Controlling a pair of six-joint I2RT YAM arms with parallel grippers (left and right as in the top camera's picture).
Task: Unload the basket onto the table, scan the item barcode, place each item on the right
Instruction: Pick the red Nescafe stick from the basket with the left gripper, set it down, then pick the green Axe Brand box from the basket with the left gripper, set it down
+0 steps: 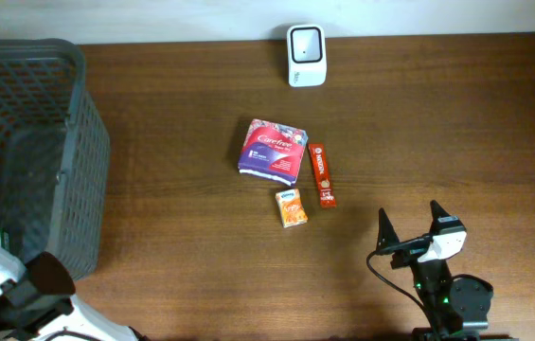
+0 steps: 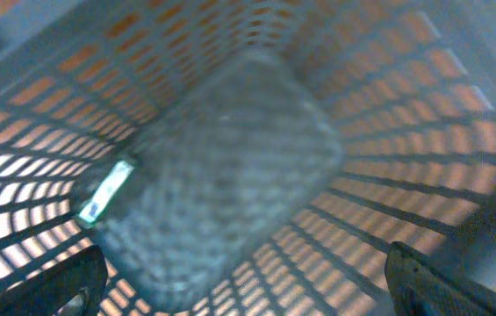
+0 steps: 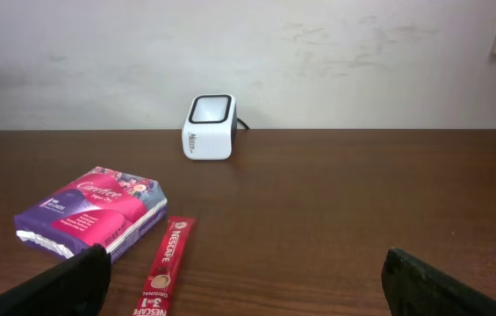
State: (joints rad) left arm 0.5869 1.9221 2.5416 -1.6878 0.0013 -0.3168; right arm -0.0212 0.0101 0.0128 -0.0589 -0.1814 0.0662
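The green-and-white item lies below and back of the left gripper, so the gripper should move down into the basket [image 2: 230, 167] and back toward the robot's base, onto the green-and-white item [image 2: 106, 191].
The white barcode scanner [image 1: 305, 55] stands at the table's far edge, its dark window facing forward [image 3: 208, 127]. Three items lie mid-table: a purple-pink pack [image 1: 274, 150] [image 3: 89, 211], a red coffee sachet [image 1: 322, 174] [image 3: 167, 268] and a small orange box [image 1: 292, 206]. My right gripper [image 1: 409, 232] [image 3: 248, 294] stands open near the front right, nothing between its fingers, with the sachet ahead to its left. My left gripper [image 2: 248, 290] hangs open over the inside of the grey basket [image 2: 230, 167], empty. A small green-and-white item [image 2: 105, 193] lies in the basket.
The grey mesh basket [image 1: 59, 114] fills the table's left side, its walls close around my left gripper. My left arm [image 1: 21, 289] sits at the front-left corner. A pale wall [image 3: 248, 53] rises behind the scanner.
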